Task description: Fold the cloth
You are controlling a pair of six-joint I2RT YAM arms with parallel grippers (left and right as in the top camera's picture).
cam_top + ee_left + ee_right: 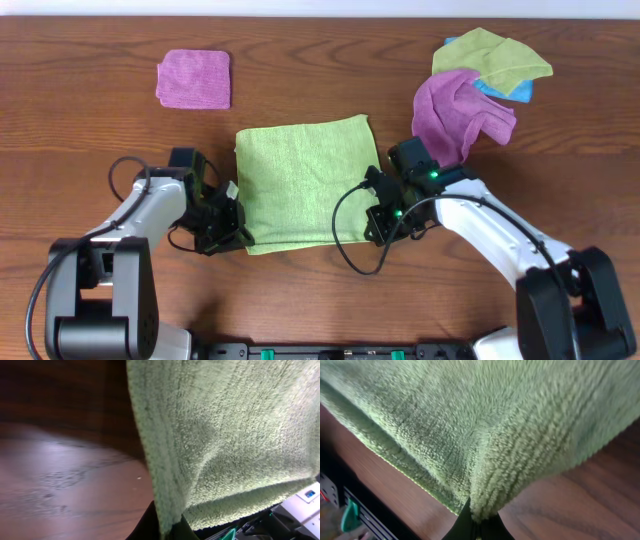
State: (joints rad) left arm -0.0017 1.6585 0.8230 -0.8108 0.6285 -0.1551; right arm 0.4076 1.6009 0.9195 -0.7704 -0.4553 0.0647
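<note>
My left gripper next lifts and brings the cloth's pinched corner outward toward the cloth's far edge [252,137], which lies outward of it, for release short of that edge.
The lime-green cloth [302,180] lies spread flat on the wooden table, mid-table. My left gripper [238,238] is shut on the cloth's near left corner, and the cloth covers about the right half of the left wrist view [225,435], pinched between the dark fingers at the bottom [170,527]. My right gripper [377,228] is shut on the cloth's near right corner; the right wrist view shows the cloth [480,425] bunched into the closed fingertips [479,520]. Both corners look slightly lifted off the table.
A folded purple cloth [194,79] lies at the far left. A crumpled purple cloth [458,112] lies just beyond my right arm, with a yellow-green cloth [490,58] bunched over a blue one [500,90] at the far right.
</note>
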